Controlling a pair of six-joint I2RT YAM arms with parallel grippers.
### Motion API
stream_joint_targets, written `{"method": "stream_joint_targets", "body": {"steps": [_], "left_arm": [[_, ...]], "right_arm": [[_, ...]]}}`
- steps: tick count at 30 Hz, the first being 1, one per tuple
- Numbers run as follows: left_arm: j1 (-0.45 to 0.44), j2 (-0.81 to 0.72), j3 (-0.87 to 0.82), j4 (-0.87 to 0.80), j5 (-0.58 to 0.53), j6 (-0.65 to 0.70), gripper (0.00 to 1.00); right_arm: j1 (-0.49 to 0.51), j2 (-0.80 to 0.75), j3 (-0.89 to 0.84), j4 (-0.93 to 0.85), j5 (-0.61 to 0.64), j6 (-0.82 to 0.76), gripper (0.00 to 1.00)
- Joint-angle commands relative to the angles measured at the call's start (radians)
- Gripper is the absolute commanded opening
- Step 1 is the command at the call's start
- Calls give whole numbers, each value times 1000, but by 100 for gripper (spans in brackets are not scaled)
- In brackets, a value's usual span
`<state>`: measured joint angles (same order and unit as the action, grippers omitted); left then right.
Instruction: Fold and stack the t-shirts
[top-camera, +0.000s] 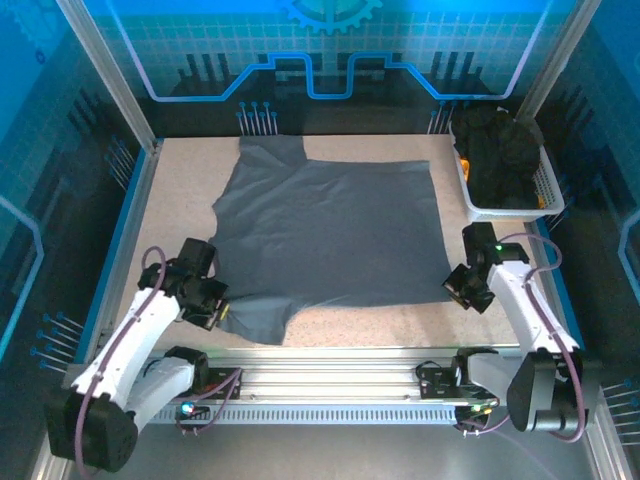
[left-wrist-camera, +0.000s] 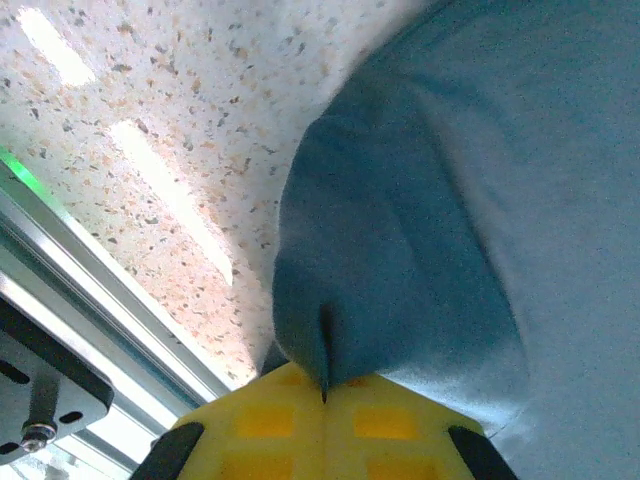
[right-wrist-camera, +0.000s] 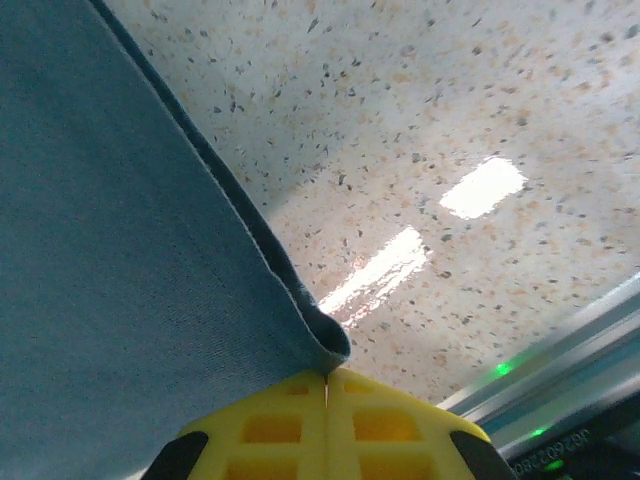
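My left gripper will bring its pinched fold outward over the flat t-shirt and release it beside the t-shirt's edge between the sleeves, as the t-shirt lies spread open.
A slate grey t-shirt (top-camera: 330, 235) lies spread flat over the middle of the speckled table, one sleeve at the far left and one at the near left. My left gripper (top-camera: 212, 305) is shut on the cloth by its near left edge; in the left wrist view the fabric (left-wrist-camera: 420, 230) bunches into the closed yellow jaws of the left gripper (left-wrist-camera: 322, 388). My right gripper (top-camera: 458, 290) is shut on the near right corner, where the hem (right-wrist-camera: 300, 300) is pinched in the right gripper (right-wrist-camera: 326, 378). More dark t-shirts (top-camera: 505, 155) are heaped in the basket.
A white mesh basket (top-camera: 550, 195) stands at the far right corner of the table. An aluminium rail (top-camera: 340, 375) runs along the near edge between the arm bases. Bare tabletop (top-camera: 180, 200) shows left of the shirt.
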<state>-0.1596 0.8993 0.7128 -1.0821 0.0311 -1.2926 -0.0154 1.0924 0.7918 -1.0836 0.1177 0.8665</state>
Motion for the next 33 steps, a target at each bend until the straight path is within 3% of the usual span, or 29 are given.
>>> {"method": "stream_joint_targets", "body": {"steps": [1,6,11,18,33], "left_arm": [[6,-53,72,-104,-69,-22,0],[6,-37,142,-22,-71,-21,0],[8,91,185,121,-37,0,0],[27,302,272,327,-26,47,0],[124,607,530,348,-15,258,0]], "right_arm": [[17,-70,52,-130,87,21,0],[18,-95,76,-96,55,-29,0],[22,62,121,5,-44,-61,0],[22,249,248,80,17,-60,0],[21,582,572,90,97,-83,0]]}}
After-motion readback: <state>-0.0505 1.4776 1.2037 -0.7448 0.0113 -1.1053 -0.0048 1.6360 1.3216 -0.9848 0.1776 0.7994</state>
